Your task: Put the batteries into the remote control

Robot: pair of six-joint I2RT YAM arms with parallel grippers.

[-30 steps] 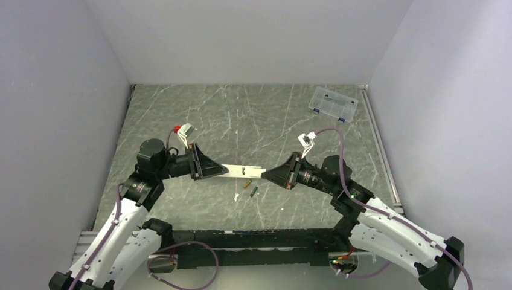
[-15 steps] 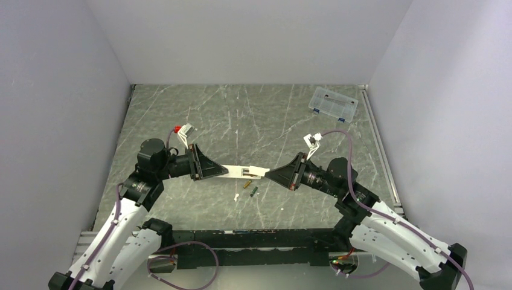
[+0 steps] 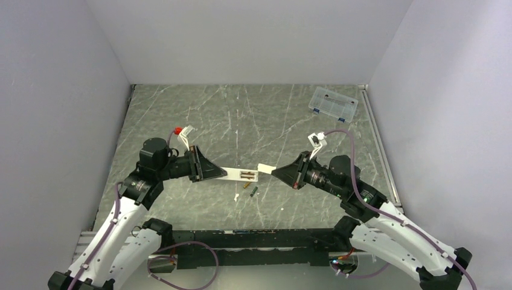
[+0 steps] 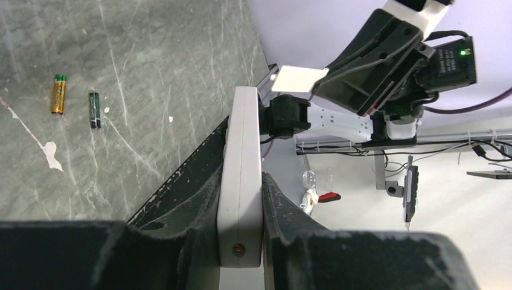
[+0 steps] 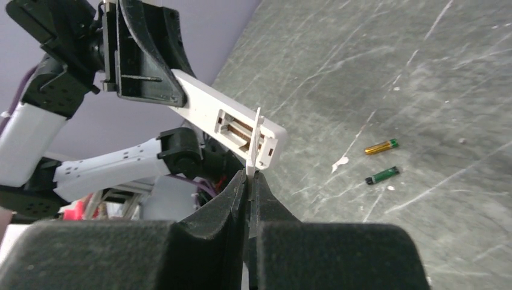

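Note:
Both batteries are outside the remote control's hollow, so next my right gripper will move down, outward and to the right in the top view and let go of the remote control's cover on the bare tabletop.
My left gripper (image 3: 220, 172) is shut on one end of the white remote control (image 3: 238, 174), holding it level above the table. Its open battery recess (image 5: 238, 130) faces up near the free end. The left wrist view shows the remote (image 4: 241, 139) edge-on between the dark fingers. My right gripper (image 3: 275, 171) is shut on a thin flat white cover piece (image 5: 256, 136), held just off the remote's free end. Both batteries lie on the table below: a gold one (image 3: 246, 186) and a dark green one (image 3: 254, 191), side by side, also in the right wrist view, gold (image 5: 381, 146) and green (image 5: 382, 176).
A clear compartment box (image 3: 332, 104) stands at the back right of the grey marbled table (image 3: 241, 115). A small white sliver (image 3: 236, 197) lies just left of the batteries. Grey walls close the table in on three sides.
My right gripper has drawn back to the right with the cover piece, which has come off the remote and left the recess open. The left arm has barely moved.

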